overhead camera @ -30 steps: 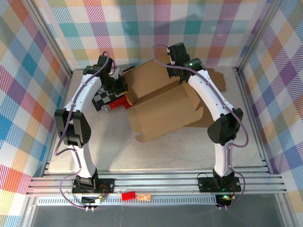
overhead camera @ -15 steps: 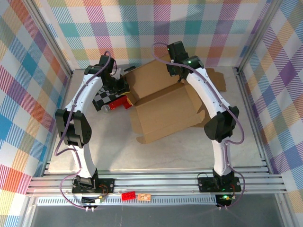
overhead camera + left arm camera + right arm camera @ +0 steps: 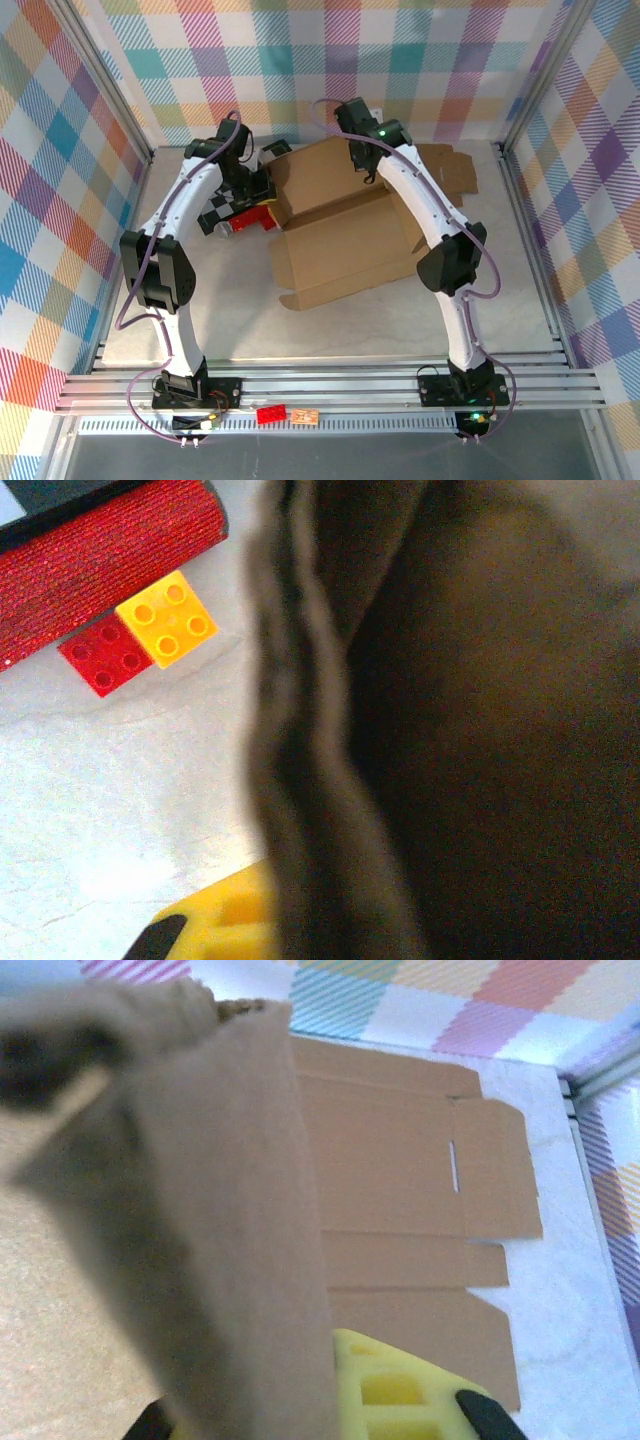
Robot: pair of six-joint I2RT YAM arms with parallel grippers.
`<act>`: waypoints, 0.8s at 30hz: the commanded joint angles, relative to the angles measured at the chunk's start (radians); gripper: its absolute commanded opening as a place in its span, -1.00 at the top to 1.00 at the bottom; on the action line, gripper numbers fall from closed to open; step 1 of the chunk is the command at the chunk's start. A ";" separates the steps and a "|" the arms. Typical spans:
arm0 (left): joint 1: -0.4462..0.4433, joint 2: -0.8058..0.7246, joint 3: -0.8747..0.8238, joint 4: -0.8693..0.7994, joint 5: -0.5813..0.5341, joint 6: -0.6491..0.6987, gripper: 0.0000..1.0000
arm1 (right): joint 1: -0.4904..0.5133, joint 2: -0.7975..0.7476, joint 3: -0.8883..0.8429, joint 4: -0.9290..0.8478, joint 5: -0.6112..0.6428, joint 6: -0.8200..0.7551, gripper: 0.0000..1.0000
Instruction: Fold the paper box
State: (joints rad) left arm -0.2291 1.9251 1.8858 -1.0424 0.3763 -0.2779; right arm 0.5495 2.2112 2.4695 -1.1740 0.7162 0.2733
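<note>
My left gripper, holding the box's side high, should move down and back to the table below, beside the bricks, and release it.
The brown paper box [image 3: 340, 240] is held half-formed above the middle of the table by both grippers, its base flat and its back and left walls raised. My left gripper [image 3: 262, 186] is shut on the box's left wall [image 3: 450, 730], and one yellow finger [image 3: 215, 925] shows beside the cardboard edge. At the back, my right gripper [image 3: 362, 152] is shut on an upright flap [image 3: 230, 1210], with a yellow finger [image 3: 400, 1390] pressed against it. A flat cardboard panel [image 3: 400, 1170] with a slot and tabs lies beyond that flap.
A red brick [image 3: 105, 655] and a yellow brick [image 3: 168, 617] lie on the table just left of the box. Behind them are a red textured block [image 3: 100, 550] and a black-and-white chequered piece [image 3: 215, 208]. Plaid walls and aluminium rails [image 3: 330, 385] bound the table.
My right gripper has moved left and down with the flap in it, and the box's back has shifted left with it. The left gripper has barely moved.
</note>
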 commanded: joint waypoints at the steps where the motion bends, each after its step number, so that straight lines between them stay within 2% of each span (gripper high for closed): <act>1: -0.018 0.001 0.046 -0.030 -0.020 -0.043 1.00 | 0.016 0.007 -0.021 -0.118 0.091 0.142 1.00; 6: -0.043 -0.010 -0.018 -0.025 -0.084 -0.052 1.00 | 0.022 -0.108 -0.269 -0.014 0.018 0.189 1.00; 9: -0.063 -0.030 -0.115 0.050 -0.103 -0.079 1.00 | 0.024 -0.187 -0.436 0.075 -0.001 0.195 1.00; 14: -0.111 -0.019 -0.210 0.143 -0.146 -0.112 1.00 | 0.026 -0.253 -0.617 0.102 -0.032 0.253 1.00; 19: -0.133 0.008 -0.277 0.237 -0.190 -0.149 1.00 | 0.026 -0.296 -0.742 0.136 -0.047 0.295 1.00; 24: -0.152 0.049 -0.306 0.309 -0.211 -0.166 0.90 | 0.026 -0.297 -0.794 0.155 -0.046 0.307 1.00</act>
State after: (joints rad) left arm -0.3729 1.9526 1.5913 -0.8505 0.2138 -0.3985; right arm 0.5762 1.9354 1.6978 -0.9981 0.6880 0.5411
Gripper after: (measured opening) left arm 0.066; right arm 0.086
